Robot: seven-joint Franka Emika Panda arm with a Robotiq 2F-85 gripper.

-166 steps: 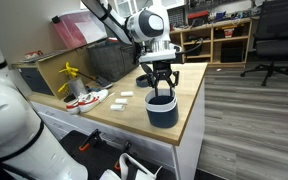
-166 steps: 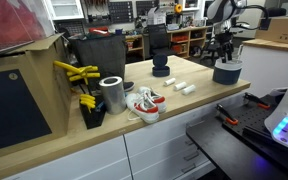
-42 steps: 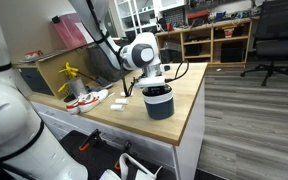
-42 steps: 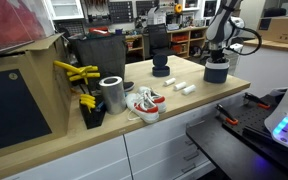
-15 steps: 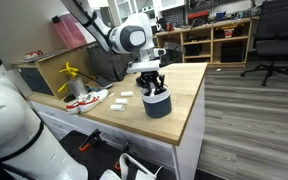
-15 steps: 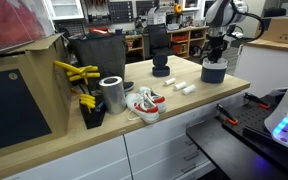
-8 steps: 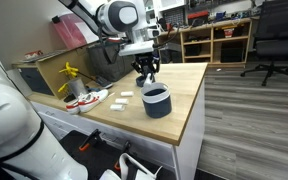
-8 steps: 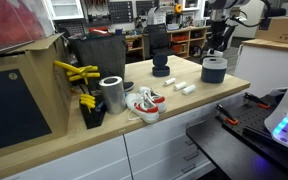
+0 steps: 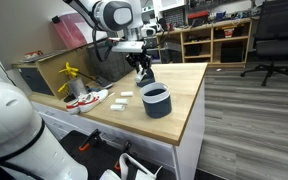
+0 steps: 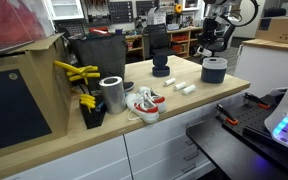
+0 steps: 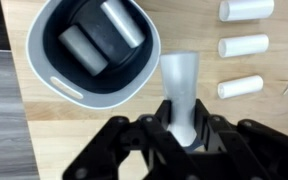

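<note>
I will turn my gripper next and move it down, toward the right in the wrist view, to release between two cylinders of the white row, because similar cylinders are lined up there.
My gripper (image 11: 184, 125) is shut on a pale grey cylinder (image 11: 181, 88), which sticks out between the jaws above the wooden table. Just left of it in the wrist view sits a dark bowl with a white rim (image 11: 74, 92), holding two more grey cylinders (image 11: 82, 47). In both exterior views the gripper (image 9: 144, 72) (image 10: 212, 47) hangs in the air above and slightly beside the bowl (image 9: 156, 101) (image 10: 214, 70). Three white cylinders (image 11: 244, 46) lie in a row on the table to the right.
A pair of red and white shoes (image 10: 144, 102), a metal can (image 10: 111, 93) and yellow tools (image 10: 79, 75) stand further along the table. An open dark blue case (image 10: 161, 68) is behind the white cylinders (image 10: 184, 88). The table edge (image 9: 189, 125) is close to the bowl.
The gripper has risen from the bowl with the grey cylinder in its jaws and moved up and a little aside. The bowl shifted a little to the left.
</note>
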